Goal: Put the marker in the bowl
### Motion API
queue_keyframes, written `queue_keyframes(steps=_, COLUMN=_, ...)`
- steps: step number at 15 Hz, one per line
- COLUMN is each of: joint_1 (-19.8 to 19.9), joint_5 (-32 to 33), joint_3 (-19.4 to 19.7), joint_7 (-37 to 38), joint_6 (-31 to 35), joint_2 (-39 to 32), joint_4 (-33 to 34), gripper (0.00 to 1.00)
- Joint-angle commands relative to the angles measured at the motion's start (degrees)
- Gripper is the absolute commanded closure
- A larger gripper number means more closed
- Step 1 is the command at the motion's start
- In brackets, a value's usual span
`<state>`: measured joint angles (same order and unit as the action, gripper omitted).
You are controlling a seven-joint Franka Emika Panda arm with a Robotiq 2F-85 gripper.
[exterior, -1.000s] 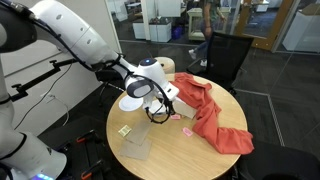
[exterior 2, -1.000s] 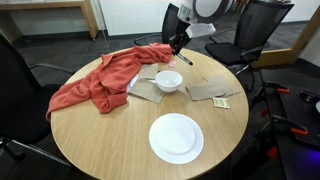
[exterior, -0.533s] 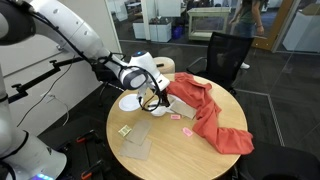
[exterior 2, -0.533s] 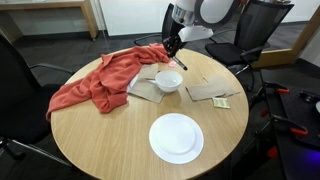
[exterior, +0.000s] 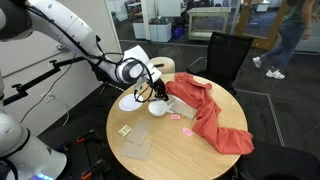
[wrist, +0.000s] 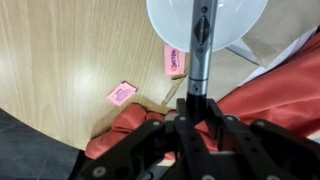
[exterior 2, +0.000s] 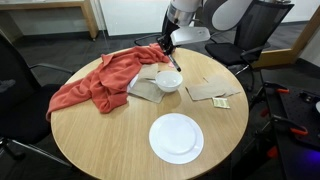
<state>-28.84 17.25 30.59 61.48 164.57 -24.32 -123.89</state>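
Observation:
I will next move my gripper down toward the inside of the small white bowl to let go of the marker, because my gripper still holds it above the bowl's rim.
My gripper (wrist: 195, 105) is shut on the marker (wrist: 200, 40), a thin dark stick that points away from the wrist. In the wrist view its tip lies over the small white bowl (wrist: 205, 18). In both exterior views the gripper (exterior 2: 170, 48) (exterior: 155, 90) hangs just above the bowl (exterior 2: 168, 82) (exterior: 160, 106), with the marker (exterior 2: 175, 63) slanting down toward the bowl's rim. I cannot tell whether the tip touches the bowl.
A red cloth (exterior 2: 100, 80) (wrist: 275, 90) lies beside the bowl. The wide white plate (exterior 2: 176, 137) (exterior: 130, 101) sits apart from it. Two small pink packets (wrist: 174, 62) (wrist: 122, 94) and tan paper pieces (exterior 2: 212, 91) lie on the round wooden table (exterior 2: 90, 140). Office chairs stand around.
The gripper has carried the marker across the table from beside the red cloth to a spot over the bowl, and risen slightly.

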Motion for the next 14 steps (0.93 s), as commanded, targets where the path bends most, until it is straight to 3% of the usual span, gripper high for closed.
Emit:
queue_keyframes(steps=1, joint_1=-5.6, joint_5=8.5, joint_3=4.9, joint_7=11.0, joint_6=-1.1, joint_2=-0.2, joint_4=0.2, gripper=0.94)
queue_keyframes(steps=6, joint_1=-9.4, joint_5=18.3, joint_3=7.5, joint_7=21.6, joint_6=-2.9, joint_2=-2.1, joint_4=1.4, gripper=0.94)
queue_keyframes(steps=14, joint_1=-6.2, joint_5=32.2, joint_3=3.6, joint_7=33.3, joint_6=-7.2, joint_2=-4.7, joint_4=4.6, gripper=0.94)
